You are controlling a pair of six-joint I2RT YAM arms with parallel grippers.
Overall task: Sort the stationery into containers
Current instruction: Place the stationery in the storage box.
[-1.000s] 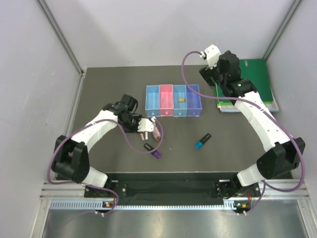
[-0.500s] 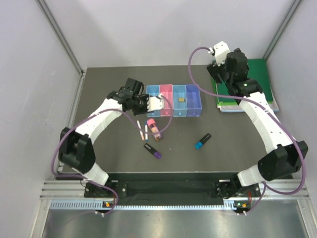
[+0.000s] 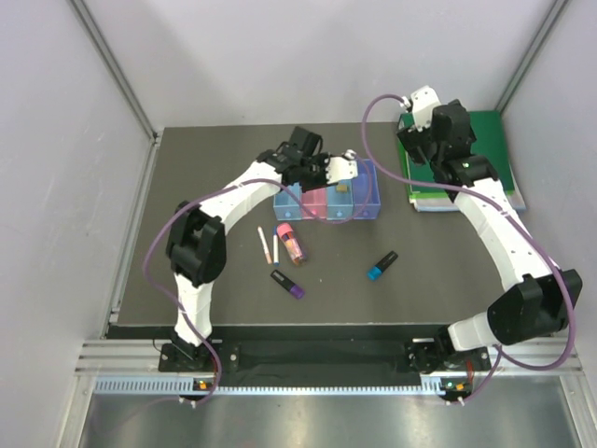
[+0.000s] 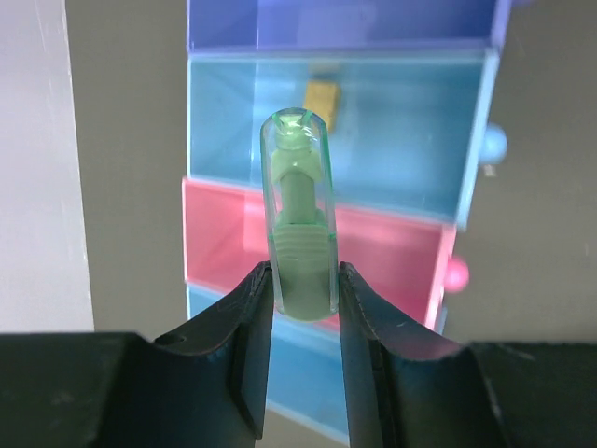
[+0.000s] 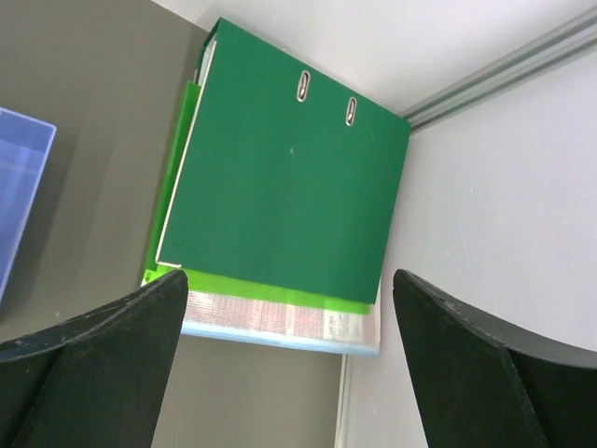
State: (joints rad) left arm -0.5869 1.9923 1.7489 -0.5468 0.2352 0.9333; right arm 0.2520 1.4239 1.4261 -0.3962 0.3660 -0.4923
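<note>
The blue bin is mostly empty and is below my left gripper and to its right in the top view, so I should move that way, go down and let go of the marker.
My left gripper is shut on a mint green marker that points forward above the row of containers. In the left wrist view the marker's clear cap lies over the blue bin, which holds a tan eraser. The pink bin is below the marker's body. The violet-blue bin and the light blue bin flank them. From above, the left gripper hovers over the bins. My right gripper stands open and empty over the binder's near end.
On the mat in front of the bins lie two thin white pens, a thick pink marker, a black marker with a purple end and a black one with a blue end. A large green binder lies at back right.
My left arm has swung from beside the loose items up and right to above the bins, carrying the mint green marker. The right gripper has shifted slightly right toward the binder.
</note>
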